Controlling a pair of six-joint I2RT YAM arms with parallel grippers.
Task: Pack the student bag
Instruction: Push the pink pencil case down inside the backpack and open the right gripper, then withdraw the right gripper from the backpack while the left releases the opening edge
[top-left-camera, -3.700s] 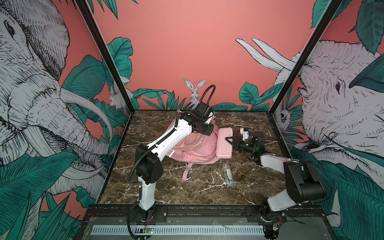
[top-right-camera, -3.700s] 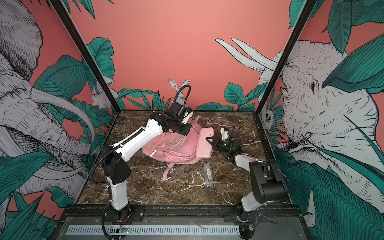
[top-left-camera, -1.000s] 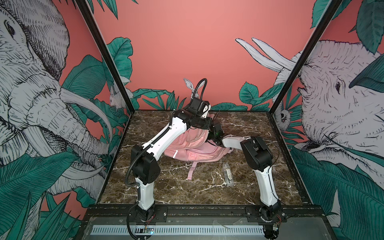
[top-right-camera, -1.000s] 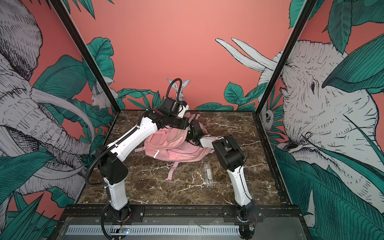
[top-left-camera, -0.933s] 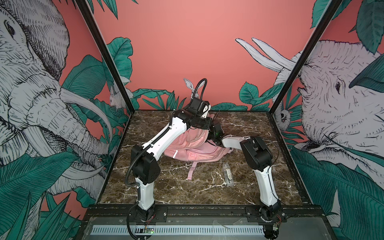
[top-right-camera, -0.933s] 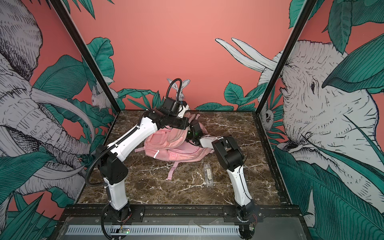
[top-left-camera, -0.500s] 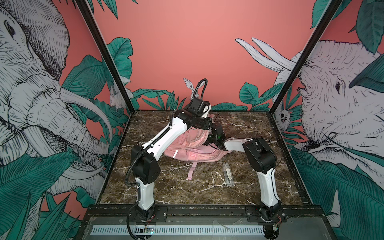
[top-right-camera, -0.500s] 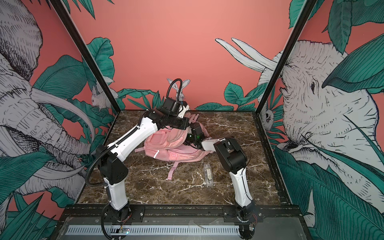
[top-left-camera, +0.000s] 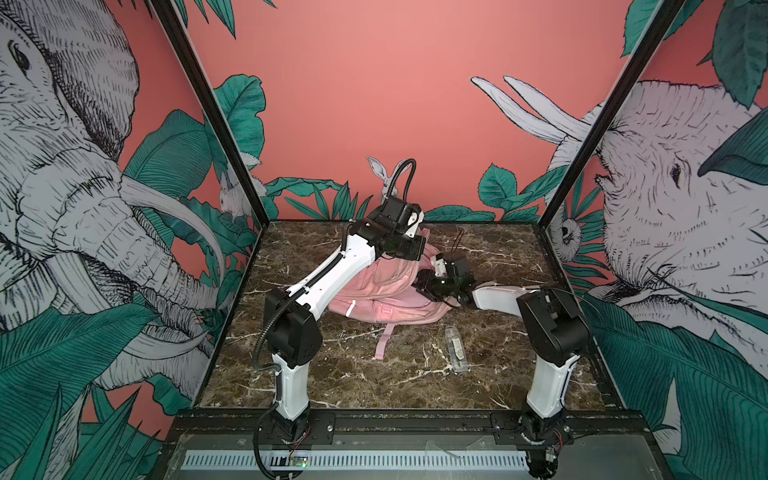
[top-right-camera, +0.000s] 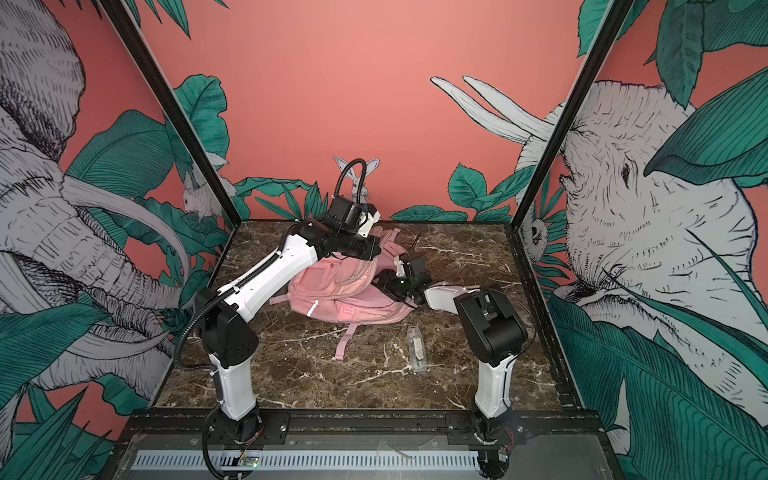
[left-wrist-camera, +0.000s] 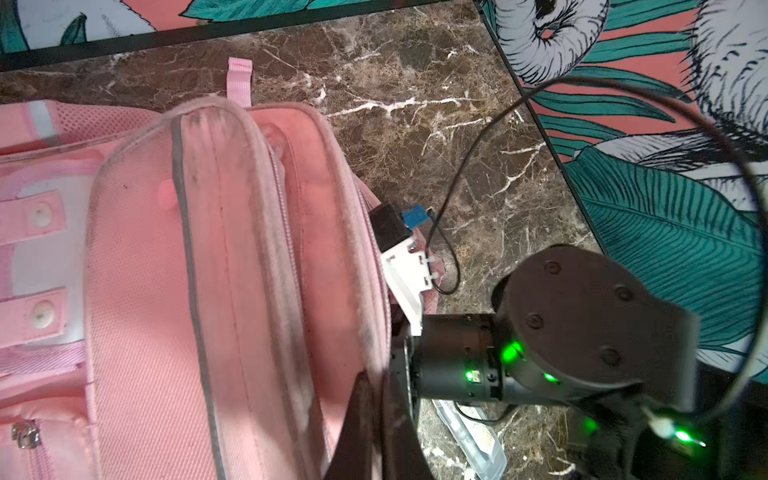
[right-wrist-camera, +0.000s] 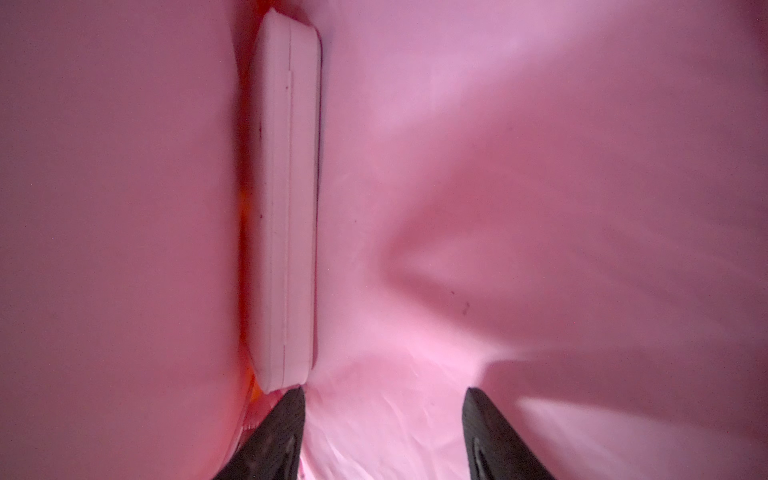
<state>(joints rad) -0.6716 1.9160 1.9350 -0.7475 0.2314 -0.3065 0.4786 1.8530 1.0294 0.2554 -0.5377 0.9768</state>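
The left gripper lowers the bag opening's rim toward the bag's lower side (top-left-camera: 409, 302) below it next and releases, since the pencil case already stands inside.
The student bag (top-left-camera: 386, 291) (top-right-camera: 345, 299), a soft pink backpack, lies in the middle of the marble table in both top views. My left gripper (top-left-camera: 412, 250) (left-wrist-camera: 376, 384) is shut on the rim of the bag's opening (left-wrist-camera: 365, 316) and holds it up. My right gripper (top-left-camera: 422, 283) (right-wrist-camera: 382, 392) reaches into that opening from the right, and in the right wrist view its jaws stand open with nothing between them. A flat pale pink pencil case (right-wrist-camera: 286, 199) stands on edge inside the bag's lining (right-wrist-camera: 519, 166), just past one fingertip (right-wrist-camera: 291, 405).
A clear plastic case (top-left-camera: 456, 349) (top-right-camera: 417, 348) lies on the table in front of the bag, towards the right. A loose pink strap (top-left-camera: 384, 343) trails forward from the bag. The enclosure's walls stand on three sides.
My right gripper's jaws have opened and let go of the pencil case inside the bag. The right arm's elbow has drawn back to the right. The left gripper keeps its hold.
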